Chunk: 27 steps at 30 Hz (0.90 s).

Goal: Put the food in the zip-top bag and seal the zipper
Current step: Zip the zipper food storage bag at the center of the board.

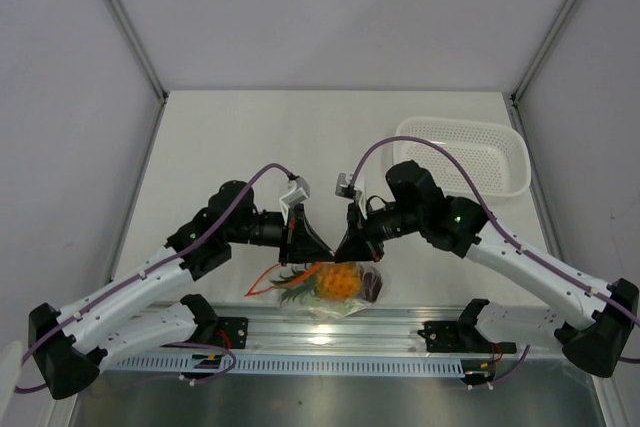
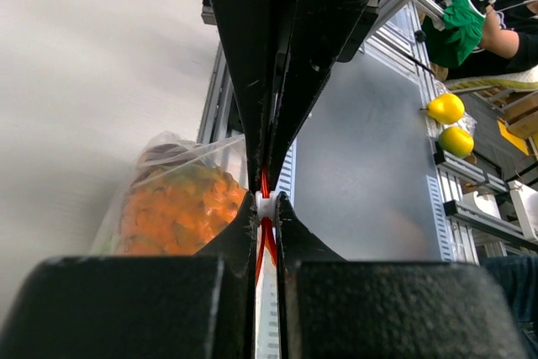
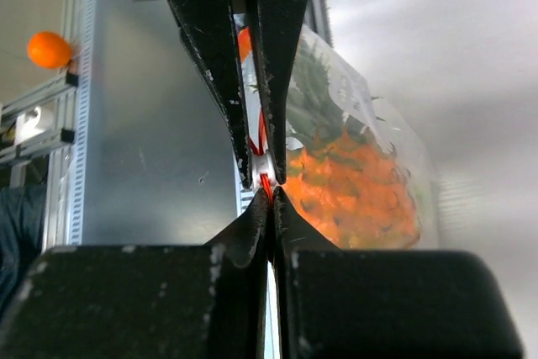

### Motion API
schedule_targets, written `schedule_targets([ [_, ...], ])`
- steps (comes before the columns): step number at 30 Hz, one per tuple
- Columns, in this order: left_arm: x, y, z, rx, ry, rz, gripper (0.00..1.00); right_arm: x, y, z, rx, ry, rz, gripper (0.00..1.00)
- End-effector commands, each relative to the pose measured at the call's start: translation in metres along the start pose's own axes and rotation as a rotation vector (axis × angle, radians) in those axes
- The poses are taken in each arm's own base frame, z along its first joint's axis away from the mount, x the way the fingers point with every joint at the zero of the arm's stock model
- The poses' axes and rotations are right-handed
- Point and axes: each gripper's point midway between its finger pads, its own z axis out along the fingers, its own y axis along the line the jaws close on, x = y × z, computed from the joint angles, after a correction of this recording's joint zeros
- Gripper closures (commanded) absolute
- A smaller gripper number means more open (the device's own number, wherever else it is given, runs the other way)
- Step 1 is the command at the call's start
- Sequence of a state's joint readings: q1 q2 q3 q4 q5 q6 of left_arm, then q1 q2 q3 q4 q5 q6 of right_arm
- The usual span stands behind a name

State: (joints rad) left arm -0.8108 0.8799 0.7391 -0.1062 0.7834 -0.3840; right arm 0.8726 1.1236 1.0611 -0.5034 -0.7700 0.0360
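I will next pull the slider to the zipper's open end [image 1: 251, 292] with my left gripper and free the slider, because this end is to the gripper's left in the top view.
The clear zip-top bag [image 1: 330, 295] hangs near the table's front edge, between both grippers. Inside it are the orange pineapple [image 1: 338, 281] with its green crown to the left and the dark red-purple fruit [image 1: 371, 285]. I cannot make out the white and pale-green piece. My left gripper [image 1: 314, 244] is shut on the red-orange zipper [image 2: 266, 237] at its white slider [image 2: 266, 204]. My right gripper [image 1: 349, 245] is shut on the zipper [image 3: 266, 181] tip to tip with the left one. The pineapple shows through the plastic in the left wrist view [image 2: 172, 208] and in the right wrist view [image 3: 357, 187].
A white perforated basket [image 1: 460, 124] stands at the back right. A metal rail [image 1: 340, 332] and a grey plate run along the near edge below the bag. Two yellow pears [image 2: 445, 108] and an orange ball [image 3: 48, 50] lie beyond the table.
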Motion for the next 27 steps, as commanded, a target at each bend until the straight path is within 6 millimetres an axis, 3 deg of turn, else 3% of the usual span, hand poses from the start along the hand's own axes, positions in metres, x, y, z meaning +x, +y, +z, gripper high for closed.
schedule_targets([
  [1, -0.021, -0.016, -0.005, 0.035, -0.047, 0.063, 1.0, -0.028, -0.016, -0.014, 0.159, -0.121, -0.055, 1.0],
  [7, -0.021, -0.006, -0.009, -0.044, -0.058, 0.062, 0.99, -0.033, -0.048, -0.038, 0.381, -0.219, -0.014, 1.0],
  [12, -0.024, 0.001, -0.014, -0.109, -0.072, 0.078, 0.99, -0.034, -0.063, -0.063, 0.501, -0.273, 0.009, 1.0],
  [18, -0.027, 0.006, -0.023, -0.18, -0.076, 0.092, 0.99, -0.023, -0.077, -0.081, 0.604, -0.272, 0.054, 1.0],
  [27, -0.015, 0.014, -0.042, -0.289, -0.057, 0.081, 0.99, -0.009, -0.09, -0.1, 0.712, -0.294, 0.107, 1.0],
])
